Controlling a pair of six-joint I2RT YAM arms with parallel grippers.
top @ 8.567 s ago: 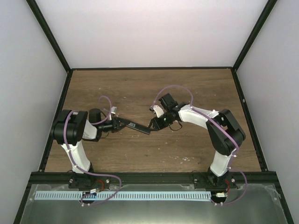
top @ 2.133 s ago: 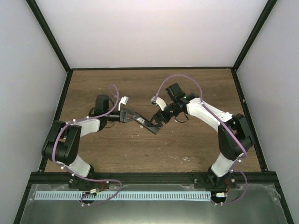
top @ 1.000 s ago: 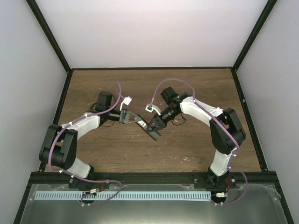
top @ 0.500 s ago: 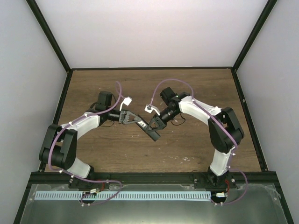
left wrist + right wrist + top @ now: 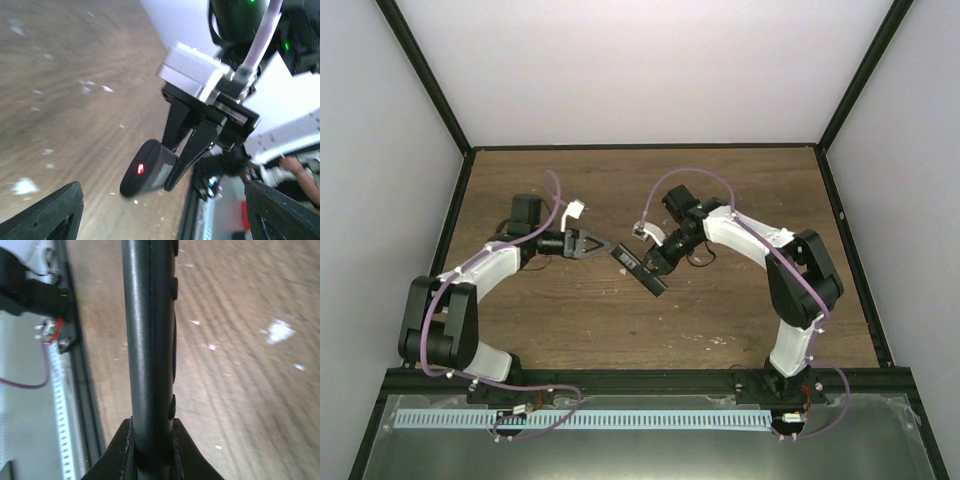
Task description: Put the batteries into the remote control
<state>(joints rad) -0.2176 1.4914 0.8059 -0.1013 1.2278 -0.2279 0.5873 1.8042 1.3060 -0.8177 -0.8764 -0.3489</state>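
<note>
My right gripper should turn downward, lower rightward in the top view, and release the remote control over bare wood.
The remote control is a slim black bar held slantwise just above the wooden table. My right gripper is shut on it. In the right wrist view the remote control runs straight up from the right gripper, clamped edge-on between both fingers. My left gripper stands open a short way left of the remote, touching nothing. The left wrist view shows the remote's end with a red light, ahead of the spread left gripper. The batteries are out of view.
White flecks dot the wood near the front. A black frame rail and a metal tray run along the near edge. White walls close in the back and sides.
My left gripper has opened, let go of the remote and drawn back to the left. The right gripper keeps the remote in about the same place.
</note>
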